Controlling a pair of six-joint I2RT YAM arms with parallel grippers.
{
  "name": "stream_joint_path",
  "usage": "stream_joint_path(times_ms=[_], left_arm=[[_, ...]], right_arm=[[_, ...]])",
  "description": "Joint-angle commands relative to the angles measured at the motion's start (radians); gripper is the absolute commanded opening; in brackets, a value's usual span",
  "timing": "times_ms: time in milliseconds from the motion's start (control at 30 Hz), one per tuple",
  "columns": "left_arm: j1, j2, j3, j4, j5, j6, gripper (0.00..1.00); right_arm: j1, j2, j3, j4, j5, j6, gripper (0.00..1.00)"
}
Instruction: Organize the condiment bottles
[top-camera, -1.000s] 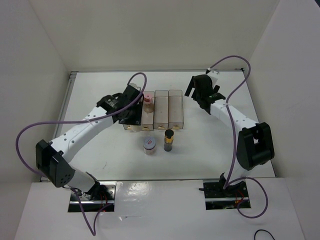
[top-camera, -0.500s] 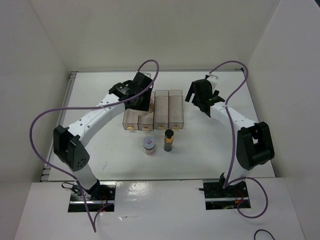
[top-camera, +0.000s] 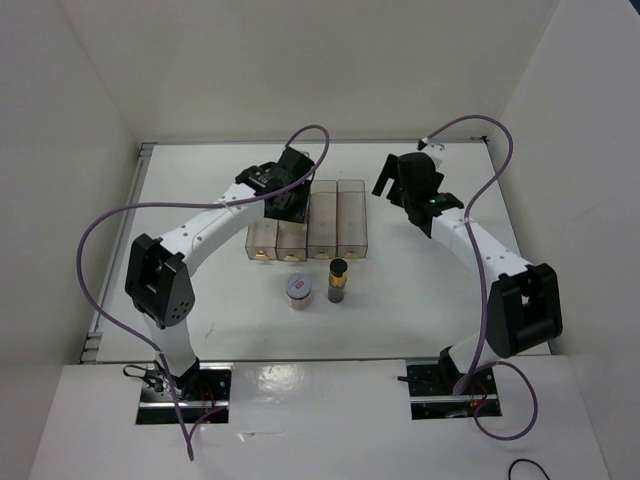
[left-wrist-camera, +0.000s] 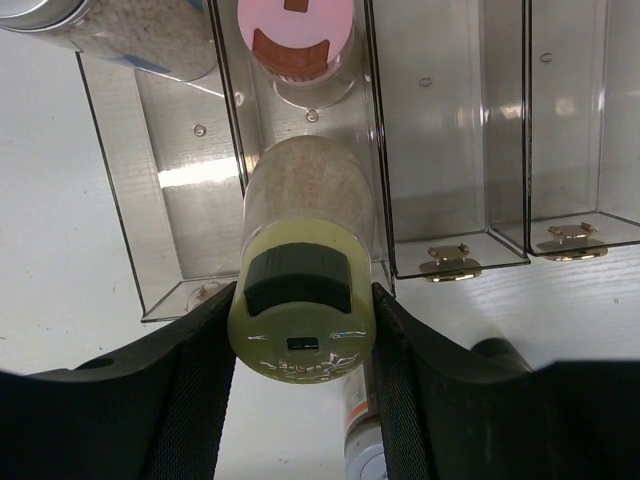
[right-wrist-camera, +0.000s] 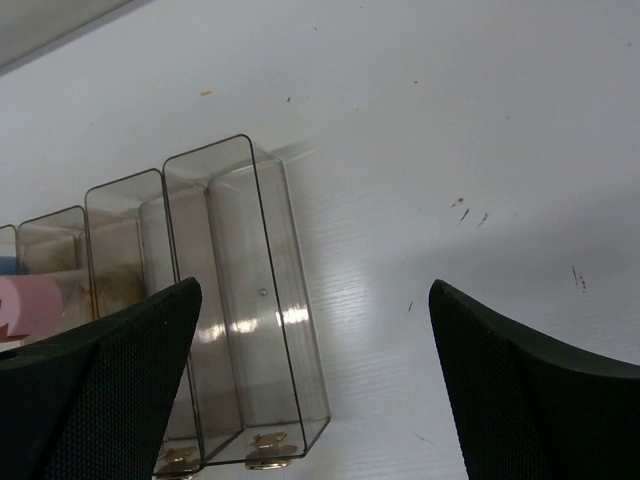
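Note:
My left gripper carries the yellow-capped bottle (left-wrist-camera: 302, 310) down into the near part of the rack's second section next, as the pink-capped bottle takes the section's far end.
My left gripper (top-camera: 290, 197) is shut on the yellow-capped bottle (left-wrist-camera: 302, 310) and holds it over the second compartment of the clear rack (top-camera: 350, 228), cap toward the wrist camera. The pink-capped bottle (left-wrist-camera: 295, 35) stands at the far end of that same compartment. The white bottle with the grey cap (left-wrist-camera: 130, 25) is in the leftmost compartment. The squat red-rimmed jar (top-camera: 300, 290) and the slim dark black-capped bottle (top-camera: 338, 280) stand on the table just in front of the rack. My right gripper (top-camera: 398, 187) is open and empty, right of the rack.
The rack's two right compartments (left-wrist-camera: 580, 120) hold nothing; they also show in the right wrist view (right-wrist-camera: 235, 300). White walls enclose the table on the left, back and right. A purple cable (top-camera: 105, 225) loops off the left arm.
My left arm has swung back and right, carrying the yellow-capped bottle from the rack's front left to over its second compartment. The right gripper has shifted only slightly.

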Motion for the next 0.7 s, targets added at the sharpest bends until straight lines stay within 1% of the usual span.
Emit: stream_joint_path(times_ms=[0, 67, 233, 367, 667], left_arm=[[0.0, 0.008, 0.04, 0.045, 0.007, 0.024, 0.35], [0.009, 0.017, 0.031, 0.045, 0.007, 0.024, 0.38], [0.009, 0.039, 0.02, 0.056, 0.038, 0.024, 0.38], [0.009, 0.062, 0.02, 0.067, 0.047, 0.024, 0.39], [0.009, 0.1, 0.011, 0.056, 0.056, 0.024, 0.41]], right_arm=[[-0.007, -0.044, -0.004, 0.033, -0.016, -0.011, 0.99], [-0.007, -0.044, -0.004, 0.033, -0.026, -0.011, 0.99], [-0.007, -0.053, -0.004, 0.033, -0.046, -0.011, 0.99], [-0.007, -0.064, 0.005, 0.024, -0.046, -0.02, 0.99], [-0.007, -0.111, 0.035, 0.024, -0.103, -0.043, 0.99]])
